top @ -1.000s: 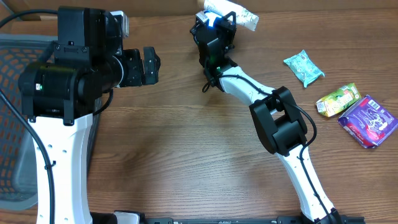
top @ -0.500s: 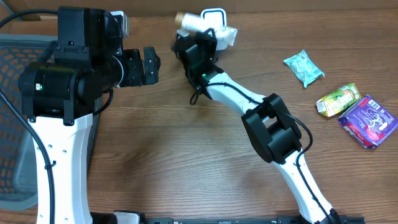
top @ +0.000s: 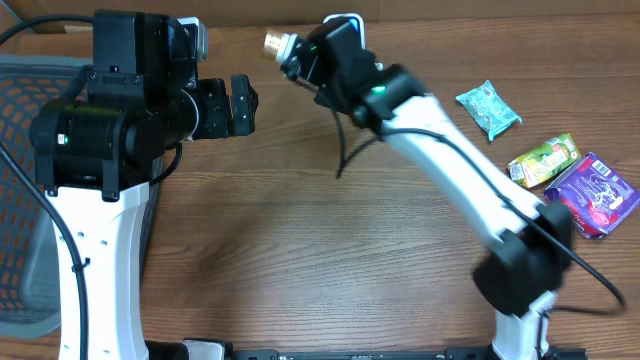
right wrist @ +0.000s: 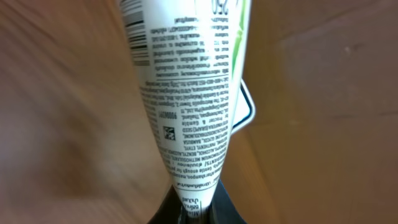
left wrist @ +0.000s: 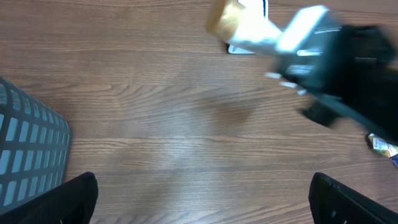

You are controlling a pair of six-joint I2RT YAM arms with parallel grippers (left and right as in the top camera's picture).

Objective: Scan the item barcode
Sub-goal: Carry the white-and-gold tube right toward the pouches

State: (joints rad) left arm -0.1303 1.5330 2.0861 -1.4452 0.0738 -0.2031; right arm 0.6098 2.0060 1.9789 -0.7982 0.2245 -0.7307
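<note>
My right gripper needs to swing next to the purple packet (top: 595,196) beside other packets, below and to the gripper's right in the overhead view. Then it needs to go down and let go of the tube.
The item is a white tube (top: 300,46) with a gold cap (top: 275,43) and printed text, held above the back of the table and pointing left. My right gripper (top: 328,62) is shut on its flat crimped end. In the right wrist view the tube (right wrist: 186,93) rises from my jaws (right wrist: 191,208), with a barcode (right wrist: 134,28) on its upper left side. The left wrist view shows the tube (left wrist: 252,31) blurred at the top. My left gripper (top: 240,105) hangs open and empty left of the tube, its fingertips (left wrist: 74,199) far apart.
A white device with a dark line inside its rim (top: 345,20) lies at the back edge, behind the tube. A teal packet (top: 489,108), a yellow-green packet (top: 543,160) and a purple packet (top: 592,194) lie at the right. A grey mesh basket (top: 20,200) stands at the left.
My right arm has swung up, carrying the tube leftward from over the white device and keeping its cap to the left. The left arm has not moved.
</note>
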